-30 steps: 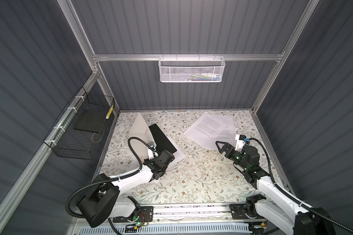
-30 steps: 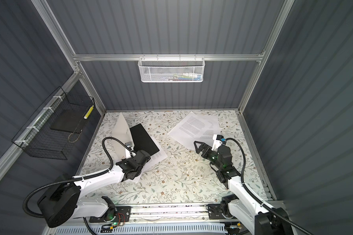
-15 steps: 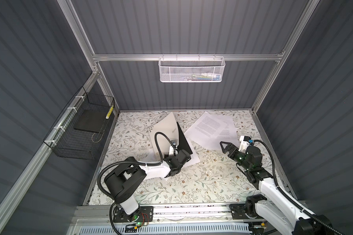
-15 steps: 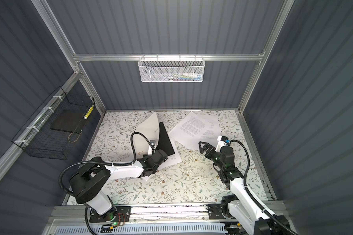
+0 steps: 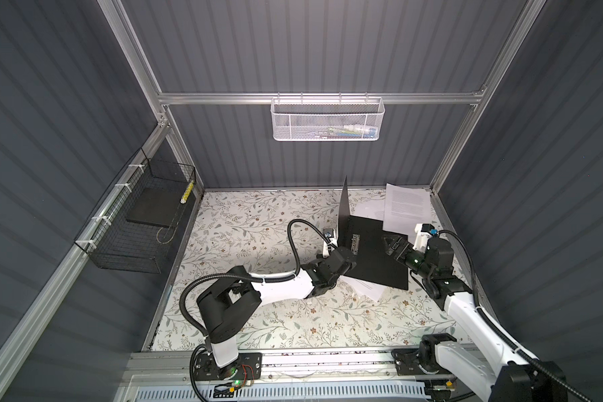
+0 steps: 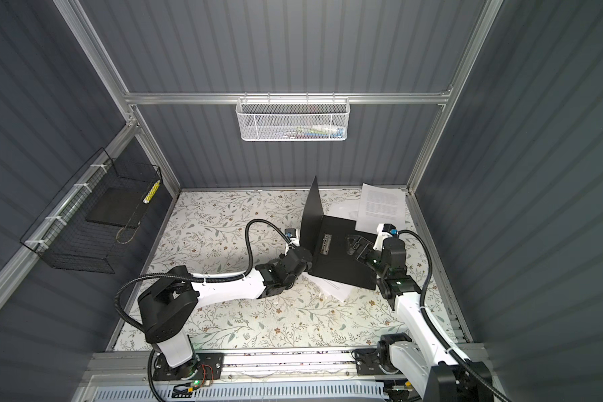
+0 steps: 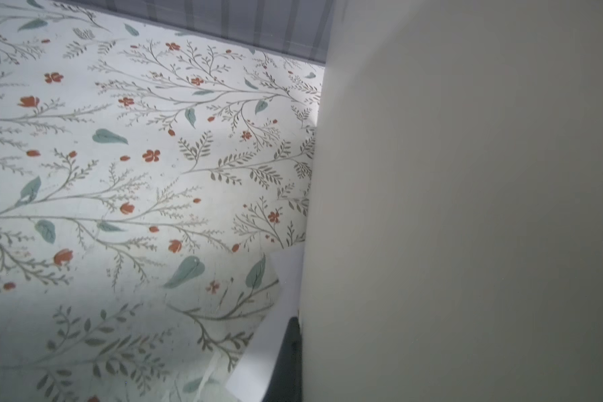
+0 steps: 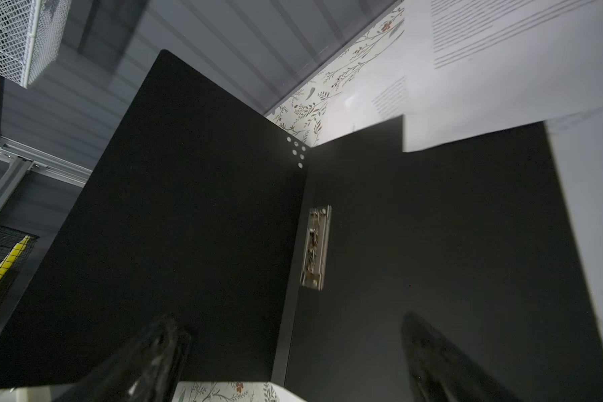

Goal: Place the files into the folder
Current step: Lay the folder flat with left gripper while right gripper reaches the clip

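Note:
My left gripper draws back and toward the black wire basket over the bare floral table cover [image 5: 266, 255] next, then releases the upright cover, since files overlap the folder.
The folder lies open at the table's back right. Its black flat half [image 5: 376, 257] [image 6: 342, 261] [image 8: 432, 226] carries a metal clip [image 8: 315, 247]. The other cover [image 5: 343, 209] [image 6: 312, 215] [image 8: 188, 226] stands upright, and its grey outside [image 7: 467, 209] fills the right half of the left wrist view. My left gripper [image 5: 342, 247] [image 6: 306, 251] [image 7: 298, 327] is shut on that cover's lower edge. The files [image 5: 406, 205] [image 6: 382, 205] [image 8: 502, 69] lie behind the folder, one overlapping its far corner. Another sheet [image 5: 369, 289] [image 6: 338, 289] pokes out under its front. My right gripper [image 5: 392, 243] [image 6: 355, 243] [image 8: 289, 348] hangs open over the flat half.
A white mesh basket [image 5: 328, 120] [image 6: 291, 120] hangs on the back wall. A black wire basket [image 5: 136, 222] [image 6: 94, 222] on the left wall holds a dark slab and a yellow item. The floral table cover [image 5: 251, 226] spreads left of the folder.
My left gripper has carried the folder from the left side to the back right, with the cover now upright. The right gripper now sits over the folder's flat half.

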Available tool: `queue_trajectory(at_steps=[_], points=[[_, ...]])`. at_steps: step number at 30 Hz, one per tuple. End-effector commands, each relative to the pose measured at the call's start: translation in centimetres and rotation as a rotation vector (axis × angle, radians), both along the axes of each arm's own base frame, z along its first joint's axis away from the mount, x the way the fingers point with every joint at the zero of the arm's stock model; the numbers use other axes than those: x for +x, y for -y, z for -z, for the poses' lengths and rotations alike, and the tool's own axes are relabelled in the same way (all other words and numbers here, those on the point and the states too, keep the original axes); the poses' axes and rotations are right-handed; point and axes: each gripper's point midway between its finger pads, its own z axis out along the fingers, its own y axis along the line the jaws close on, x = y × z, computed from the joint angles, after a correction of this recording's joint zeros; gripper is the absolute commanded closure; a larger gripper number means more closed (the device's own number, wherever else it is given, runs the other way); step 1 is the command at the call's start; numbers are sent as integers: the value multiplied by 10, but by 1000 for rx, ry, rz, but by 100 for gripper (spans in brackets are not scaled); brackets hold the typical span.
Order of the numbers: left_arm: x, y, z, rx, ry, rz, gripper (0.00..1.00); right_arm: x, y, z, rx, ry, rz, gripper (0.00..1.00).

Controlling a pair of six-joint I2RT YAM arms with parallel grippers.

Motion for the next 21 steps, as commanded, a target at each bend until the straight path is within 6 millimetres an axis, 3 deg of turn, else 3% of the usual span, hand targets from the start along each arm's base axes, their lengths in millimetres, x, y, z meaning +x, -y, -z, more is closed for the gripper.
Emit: queue_trajectory(at_steps=[1, 6, 10, 17, 21], points=[[-16, -26, 9, 33, -63, -11, 100, 1, -5, 4, -37, -24, -51, 1], [-14, -24, -47, -83, 57, 26, 100, 4, -16, 7, 0, -39, -107, 1], [-10, -52, -81, -148, 99, -43, 100, 7, -21, 7, 0, -43, -121, 1], [-29, -102, -98, -296, 107, -61, 100, 8, -31, 8, -16, -50, -152, 1], [-43, -152, -85, -268, 109, -166, 100, 12, -45, 23, -22, -98, -185, 1]])
